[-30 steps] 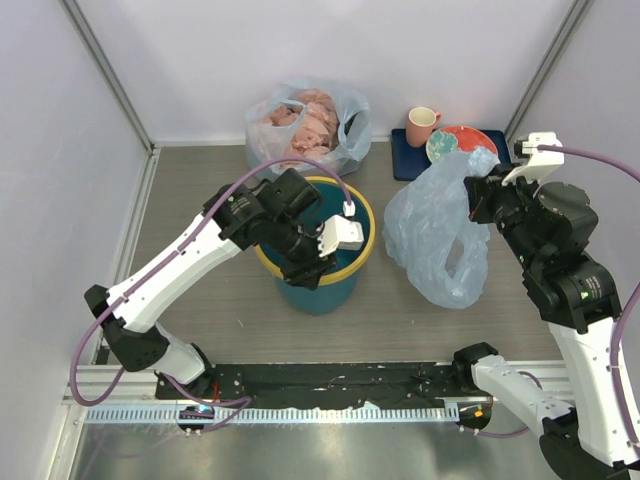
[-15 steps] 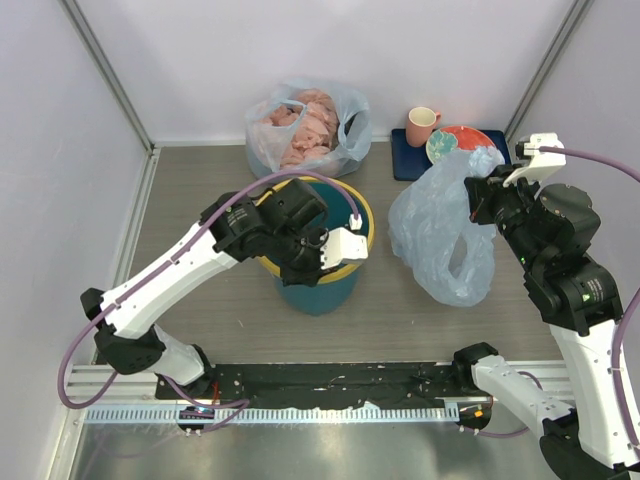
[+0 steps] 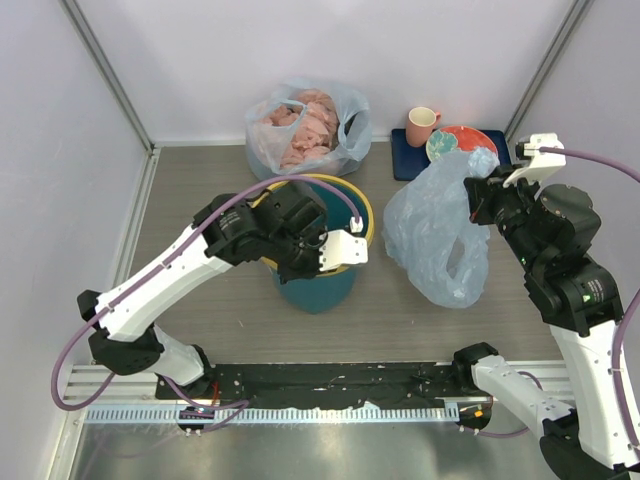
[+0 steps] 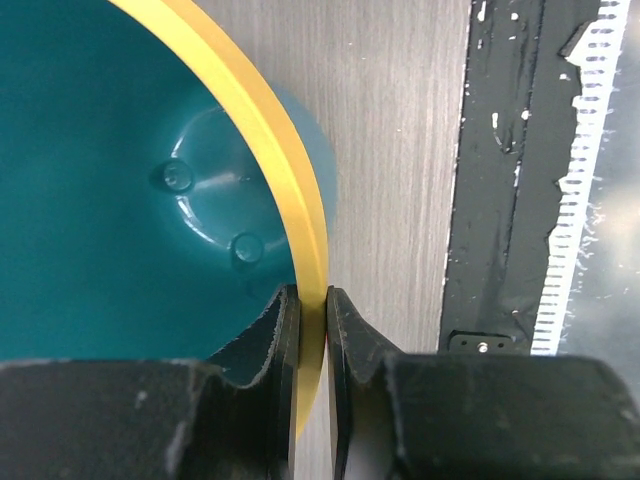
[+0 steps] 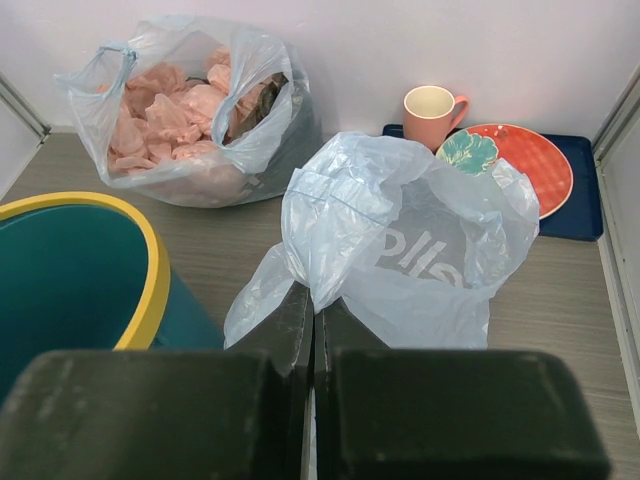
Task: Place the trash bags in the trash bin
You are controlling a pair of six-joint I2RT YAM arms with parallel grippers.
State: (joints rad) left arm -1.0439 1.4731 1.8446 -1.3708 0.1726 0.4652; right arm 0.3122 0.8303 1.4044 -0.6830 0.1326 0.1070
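Observation:
The trash bag (image 3: 436, 240) hangs beside the trash bin, clear of the bin's rim, so next I need to lower my right gripper toward the bare tabletop there to let go of it.
The trash bin (image 3: 316, 290), a teal bucket with a yellow rim, stands mid-table. My left gripper (image 3: 332, 256) is shut on its near rim. In the left wrist view the yellow rim (image 4: 262, 125) runs between the two fingers of the left gripper (image 4: 312, 300), one inside the bin and one outside. The trash bag (image 3: 436, 240), thin light-blue film, hangs to the right of the bin with its lower part on the table. My right gripper (image 3: 479, 196) is shut on its upper edge. In the right wrist view, film of the bag (image 5: 400, 250) is pinched in the right gripper (image 5: 313, 305), beside the bin (image 5: 75, 275).
A clear bag of pink lumps (image 3: 305, 125) sits behind the bin against the back wall. At the back right a pink mug (image 3: 421, 125) and an orange-red plate (image 3: 470, 138) with a green leaf pattern (image 3: 441, 147) rest on a blue mat (image 3: 404, 163). A black base strip (image 3: 330, 380) lines the near edge.
My left gripper has risen a little and shut on the bin's yellow rim. The right gripper and the bag have hardly moved.

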